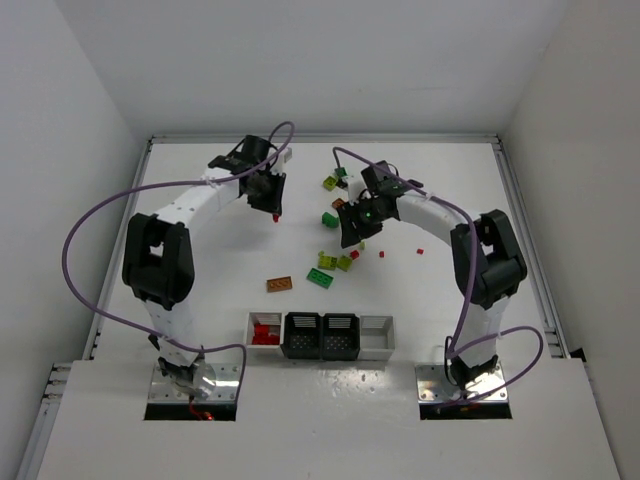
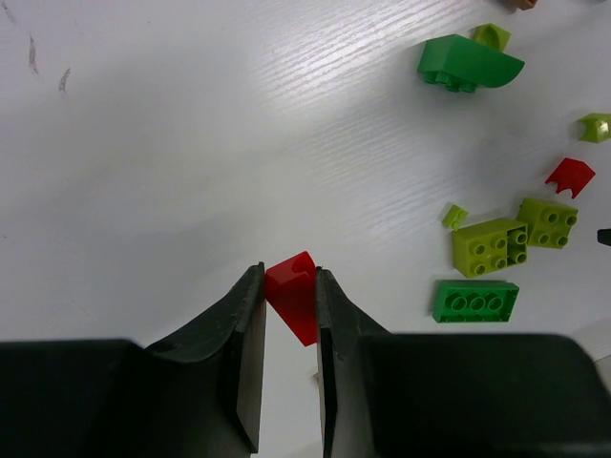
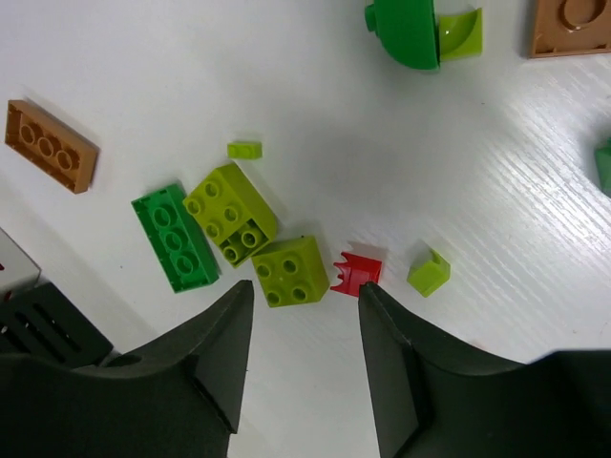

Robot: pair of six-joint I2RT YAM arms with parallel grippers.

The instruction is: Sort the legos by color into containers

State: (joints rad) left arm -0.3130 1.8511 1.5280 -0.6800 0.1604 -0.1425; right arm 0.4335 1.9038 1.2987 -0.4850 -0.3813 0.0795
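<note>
I should move my left gripper back over the white bin (image 1: 264, 333) of red pieces next and let go of the matching red lego. The bin is nearer my base than the gripper is.
My left gripper (image 2: 289, 277) is shut on a red lego (image 2: 294, 291) and holds it above bare table; in the top view this gripper (image 1: 273, 207) is at the back left. My right gripper (image 3: 305, 288) is open over a cluster of legos. A yellow-green square brick (image 3: 290, 270) and a tiny red piece (image 3: 357, 272) lie just beyond its fingertips. In the top view the right gripper (image 1: 352, 232) is at centre back. The containers (image 1: 320, 336) stand at the near middle; the left white bin (image 1: 264, 333) holds red pieces.
A brown-orange plate (image 1: 279, 284) and a green plate (image 1: 320, 277) lie before the bins. More yellow-green and green legos (image 1: 330, 219) lie scattered behind the right gripper, and small red pieces (image 1: 382, 253) to its right. A black bin corner (image 3: 38, 324) shows lower left.
</note>
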